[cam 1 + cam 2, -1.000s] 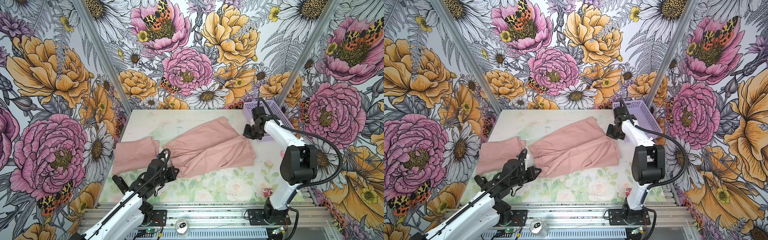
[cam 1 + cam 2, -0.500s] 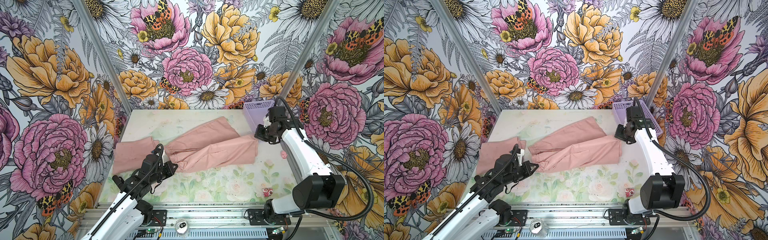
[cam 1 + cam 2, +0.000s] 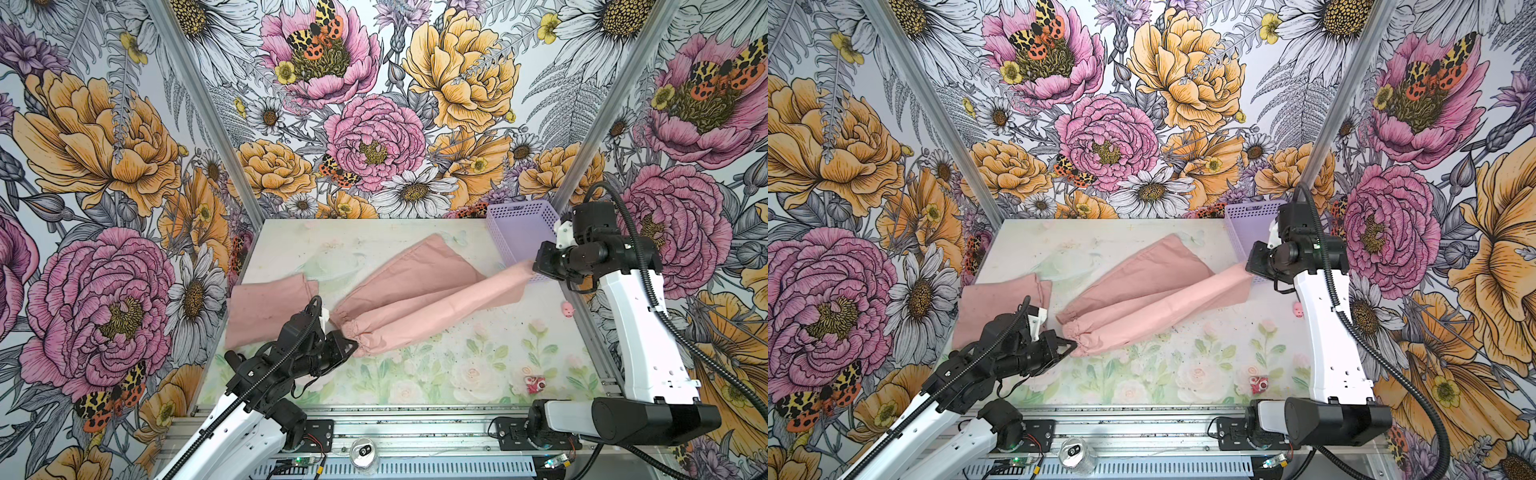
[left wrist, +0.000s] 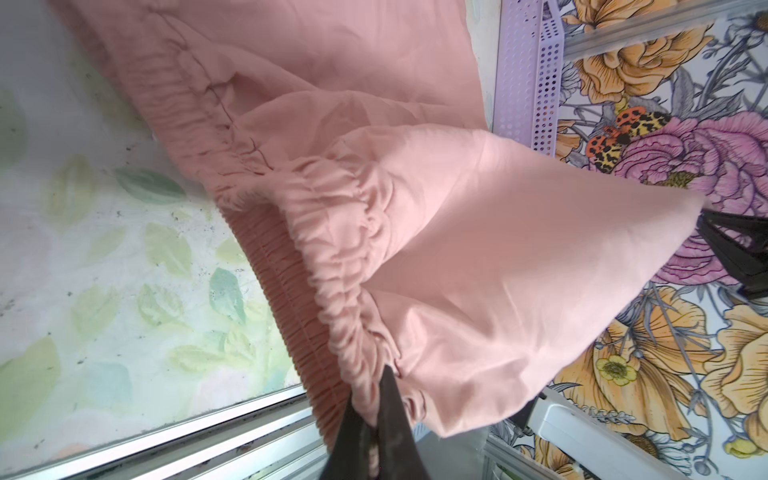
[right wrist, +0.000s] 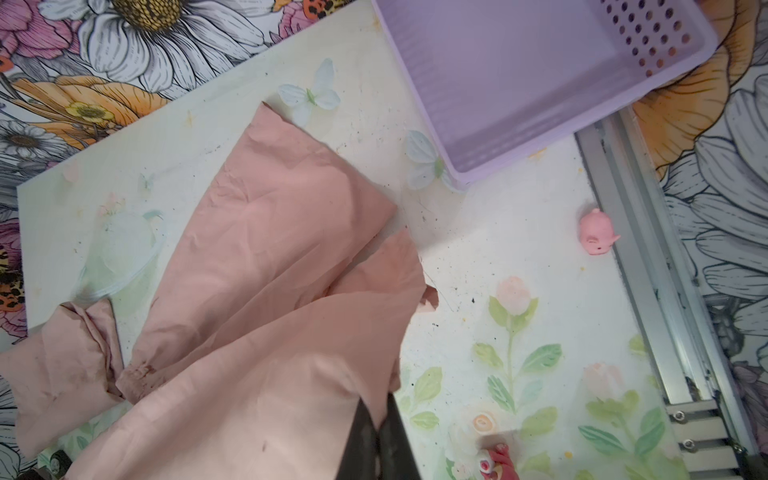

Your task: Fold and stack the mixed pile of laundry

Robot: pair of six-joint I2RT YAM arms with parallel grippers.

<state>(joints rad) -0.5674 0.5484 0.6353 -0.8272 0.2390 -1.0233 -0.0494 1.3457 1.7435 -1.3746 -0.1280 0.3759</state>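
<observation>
The piece's far corner (image 3: 434,242) (image 5: 270,123) lies flat, outward of and below my right gripper, so it will carry the elastic-waist piece's raised hem outward and down there to release.
The laundry shows as two dusty-pink garments. The elastic-waist piece (image 3: 415,291) lies slantwise across the table (image 3: 457,365). Its near half is lifted and stretched between both arms. My left gripper (image 3: 352,345) is shut on the gathered waistband (image 4: 332,266), low over the table's front left. My right gripper (image 3: 536,266) is shut on the hem at the other end (image 5: 374,332), raised beside the basket. The far half of the piece (image 3: 1142,266) rests flat on the table. A folded pink garment (image 3: 266,309) lies at the left edge, just behind the left arm.
A lilac perforated basket (image 3: 521,232) stands at the back right corner, behind the right gripper. A small pink pig toy (image 3: 567,308) lies by the right rail. A red and white trinket (image 3: 534,384) sits front right. A can (image 3: 363,453) rests on the front frame.
The right gripper has moved right and up with the hem, away from the middle. The left gripper has stayed in nearly the same place at the waistband. The near half has gone from flat to lifted and stretched.
</observation>
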